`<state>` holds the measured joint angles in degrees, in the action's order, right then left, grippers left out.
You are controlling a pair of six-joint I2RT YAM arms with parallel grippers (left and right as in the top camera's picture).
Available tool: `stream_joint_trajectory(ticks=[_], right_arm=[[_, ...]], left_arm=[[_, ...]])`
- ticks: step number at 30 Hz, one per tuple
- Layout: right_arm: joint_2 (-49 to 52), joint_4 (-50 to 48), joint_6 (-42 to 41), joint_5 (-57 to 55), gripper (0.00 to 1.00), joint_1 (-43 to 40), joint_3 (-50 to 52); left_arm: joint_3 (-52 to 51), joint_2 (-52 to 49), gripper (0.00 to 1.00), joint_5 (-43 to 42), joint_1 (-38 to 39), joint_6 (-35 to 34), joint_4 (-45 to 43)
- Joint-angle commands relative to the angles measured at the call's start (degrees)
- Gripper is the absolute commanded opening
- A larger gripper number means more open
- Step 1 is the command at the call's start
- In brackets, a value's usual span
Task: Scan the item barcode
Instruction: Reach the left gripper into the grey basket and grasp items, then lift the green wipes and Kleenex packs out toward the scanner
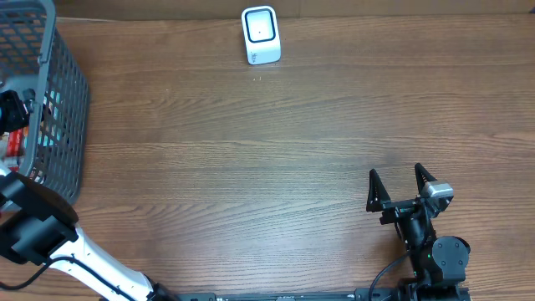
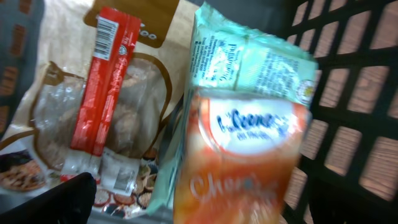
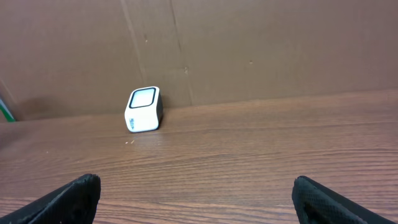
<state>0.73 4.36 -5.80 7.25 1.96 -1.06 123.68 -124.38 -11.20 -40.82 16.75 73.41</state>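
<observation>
Because the orange packet lies between my wide-set fingers, I will lower my left gripper deeper into the basket, straddling the packet's sides, and close on it.
The white barcode scanner stands at the table's far edge; the right wrist view also shows the scanner against the cardboard wall. Down inside the grey basket, my left gripper is open. A blurred orange packet lies between its wide-set jaws, leaning on a pale green pack. Whether the jaws touch the packet I cannot tell. Only the left finger shows clearly. My right gripper rests open near the front right, with nothing between its fingers.
Also in the basket are a red stick pack and a brown bag beneath it. The basket's dark lattice wall rises close on the right of the left gripper. Bare wooden tabletop lies between basket and right arm.
</observation>
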Motion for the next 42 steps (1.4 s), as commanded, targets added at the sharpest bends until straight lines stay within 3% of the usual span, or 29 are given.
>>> stream_joint_trajectory(ticks=[1, 20, 24, 28, 42], right_arm=[[-0.5, -0.2, -0.1, -0.1, 1.00, -0.1, 0.6], [-0.5, -0.2, -0.1, -0.1, 1.00, -0.1, 0.6], [-0.5, -0.2, -0.1, -0.1, 1.00, -0.1, 0.6], [-0.5, -0.2, -0.1, -0.1, 1.00, -0.1, 0.6], [-0.5, -0.2, -0.1, -0.1, 1.00, -0.1, 0.6]], left_arm=[[0.2, -2.0, 1.00, -0.9, 0.8, 1.3, -0.6], [0.2, -9.9, 0.99, -0.2, 2.3, 1.1, -1.7], [0.2, -9.9, 0.76, -0.2, 2.3, 1.0, -2.3], [0.2, -9.9, 0.66, -0.2, 2.2, 1.0, -2.1], [6.2, 0.5, 0.54, 0.2, 2.2, -5.8, -1.3]])
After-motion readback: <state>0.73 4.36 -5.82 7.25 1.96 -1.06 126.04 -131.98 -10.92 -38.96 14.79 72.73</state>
